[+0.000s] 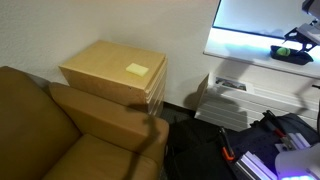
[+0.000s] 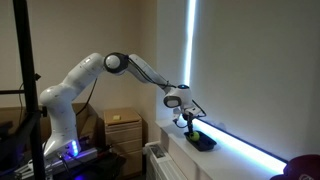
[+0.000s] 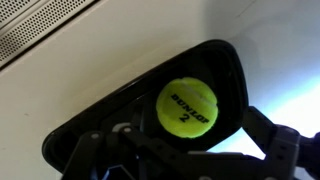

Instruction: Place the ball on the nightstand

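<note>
The robot will next lower its gripper into the black dish and bring the open fingers to opposite sides of the ball [image 1: 283,48], which lies low beneath them.
The yellow-green ball [image 3: 187,107], printed "DUNLOP 2", lies in a black dish [image 3: 225,70] on a white window sill. In the wrist view my gripper [image 3: 186,152] hangs just above it, with its dark fingers spread to either side below the ball; it is open and holds nothing. In both exterior views the gripper [image 1: 301,38] [image 2: 185,119] is over the dish [image 1: 292,55] [image 2: 201,142], with the ball [image 1: 283,48] a small green spot. The light tan nightstand [image 1: 105,68], with a yellow note [image 1: 137,70] on top, stands far from the gripper.
A brown couch [image 1: 60,130] touches the nightstand's side. A white radiator cover [image 1: 250,95] runs under the bright window [image 1: 265,20]. Dark equipment and cables [image 1: 250,145] lie on the floor. The robot base [image 2: 60,130] stands beside a black pole [image 2: 30,80].
</note>
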### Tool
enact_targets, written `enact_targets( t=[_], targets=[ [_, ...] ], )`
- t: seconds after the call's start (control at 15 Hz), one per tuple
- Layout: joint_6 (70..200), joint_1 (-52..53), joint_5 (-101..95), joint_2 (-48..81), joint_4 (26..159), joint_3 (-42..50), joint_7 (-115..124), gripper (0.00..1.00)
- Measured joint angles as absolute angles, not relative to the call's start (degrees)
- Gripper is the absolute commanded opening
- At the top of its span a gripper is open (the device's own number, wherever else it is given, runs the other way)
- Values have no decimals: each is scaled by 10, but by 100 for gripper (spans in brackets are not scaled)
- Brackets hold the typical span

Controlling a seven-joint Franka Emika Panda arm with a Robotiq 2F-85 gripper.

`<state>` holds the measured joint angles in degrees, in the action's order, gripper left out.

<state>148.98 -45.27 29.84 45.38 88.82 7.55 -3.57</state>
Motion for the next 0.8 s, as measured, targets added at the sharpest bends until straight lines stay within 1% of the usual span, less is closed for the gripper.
enact_targets(
  t=[0.2, 0.4, 0.47, 0.53, 0.6, 0.67, 0.73, 0.8],
  targets=[
    [1520, -450, 290, 485, 862, 75, -4, 100],
    [1524, -450, 287, 513, 835, 76, 24, 100],
    [1525, -450, 286, 522, 826, 76, 33, 75],
    [1525, -450, 286, 530, 817, 76, 39, 73],
    [1525, -451, 285, 538, 810, 76, 43, 67],
    [1525, -452, 285, 545, 801, 76, 48, 58],
    [1525, -454, 285, 551, 795, 76, 53, 53],
    [1525, -455, 285, 556, 788, 76, 57, 44]
  ],
)
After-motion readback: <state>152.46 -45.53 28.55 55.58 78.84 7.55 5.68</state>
